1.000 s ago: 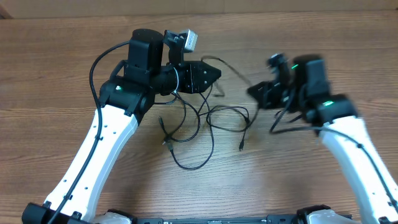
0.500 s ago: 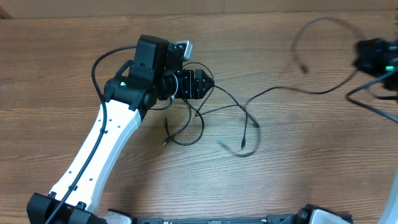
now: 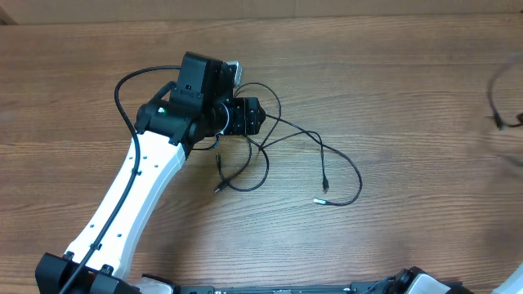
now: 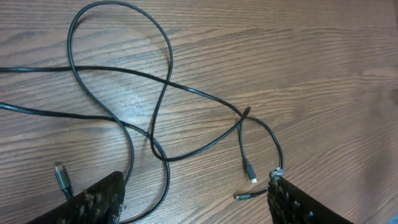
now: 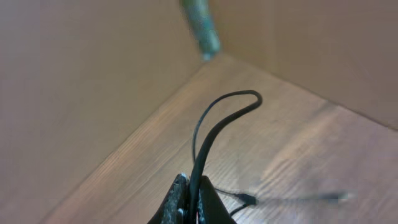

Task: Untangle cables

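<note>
The right gripper lowers partway next and lets the black cable drop onto the bare table below it, because that spot is well apart from the looped heap of cables.
Several thin black cables [image 3: 270, 139] lie looped and crossing on the wooden table, with plug ends [image 3: 321, 200] to the right and another [image 3: 219, 186] at lower left. My left gripper [image 3: 245, 117] hovers over the left of the bunch. In the left wrist view it [image 4: 196, 180] is open, with the cable loops [image 4: 155, 124] lying between and beyond its fingers; one strand lies on the table far below the right fingertip. My right gripper [image 5: 193, 186] is shut on one black cable [image 5: 211, 130] that loops upward, held near the table's right edge. In the overhead view only a blurred piece of that cable [image 3: 498, 102] shows.
The wooden table [image 3: 392, 229] stretches between the bunch and the right edge. A brown wall [image 5: 74, 93] rises close behind the right gripper. The thick black arm cable [image 3: 122, 98] arcs left of the left arm.
My right gripper has pulled one cable out of the bunch and swung far right, out of the overhead view. The remaining cables have spread and settled. My left gripper shifted slightly left.
</note>
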Controlling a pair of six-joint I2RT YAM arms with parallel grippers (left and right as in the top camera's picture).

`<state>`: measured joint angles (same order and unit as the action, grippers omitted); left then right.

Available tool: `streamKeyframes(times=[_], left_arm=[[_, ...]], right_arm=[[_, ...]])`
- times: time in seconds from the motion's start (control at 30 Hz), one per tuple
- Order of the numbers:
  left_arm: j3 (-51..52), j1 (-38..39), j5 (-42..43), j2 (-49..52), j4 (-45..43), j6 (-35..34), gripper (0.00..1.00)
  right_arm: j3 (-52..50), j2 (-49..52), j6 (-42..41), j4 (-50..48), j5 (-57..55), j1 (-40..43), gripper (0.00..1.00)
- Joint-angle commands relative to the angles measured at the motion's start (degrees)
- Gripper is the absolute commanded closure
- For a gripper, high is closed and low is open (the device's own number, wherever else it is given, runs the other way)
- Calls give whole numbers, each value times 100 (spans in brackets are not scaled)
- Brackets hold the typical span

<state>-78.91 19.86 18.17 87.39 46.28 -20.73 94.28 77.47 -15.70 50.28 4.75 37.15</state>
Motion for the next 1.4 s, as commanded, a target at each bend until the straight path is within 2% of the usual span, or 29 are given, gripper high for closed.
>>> streamKeyframes(times=[0.0, 0.13, 0.23, 0.37, 0.4, 0.5, 0.53, 0.73, 0.8, 0.97, 1.07, 1.2, 1.23, 1.37], left_arm=[[-57, 9, -74, 26, 33, 146, 27], [24, 9, -127, 26, 46, 151, 24], [203, 9, -529, 37, 111, 149, 23], [531, 7, -874, 42, 131, 149, 23], [579, 4, -876, 42, 131, 146, 23], [693, -2, -1045, 42, 164, 142, 29], [708, -2, -1167, 42, 188, 98, 29], [715, -105, -1659, 42, 225, -605, 24], [715, -199, -1696, 42, 225, -813, 21], [721, -579, -1692, 70, 208, -940, 16], [721, -811, -1650, 151, 166, -992, 10], [721, -1051, -1071, 431, -66, -988, 7], [721, -1091, -697, 643, -190, -940, 8], [721, -1088, -260, 1137, -431, -927, 9]], right_arm=[[136, 138, -358, -37, -662, 15, 92], [131, 535, -358, 387, -662, 15, 92], [129, 994, -354, 667, -601, 15, 96], [125, 1499, 105, 732, 743, 4, 96], [125, 1572, 251, 732, 1174, -11, 90], [122, 1694, 638, 826, 2288, -118, 59], [118, 1707, 780, 916, 2546, -201, 53], [50, 1707, 1213, 1510, 2677, -997, 32], [-13, 1707, 1283, 1700, 2544, -1392, 28], [-278, 1707, 1207, 1950, 2337, -2522, 26], [-557, 1709, 876, 1832, 2317, -3257, 26], [-1016, 1718, 496, 1379, 2315, -4188, 26], [-1266, 1718, 345, 990, 2312, -4612, 26], [-1646, 1718, -133, 238, 2127, -5322, 26]])
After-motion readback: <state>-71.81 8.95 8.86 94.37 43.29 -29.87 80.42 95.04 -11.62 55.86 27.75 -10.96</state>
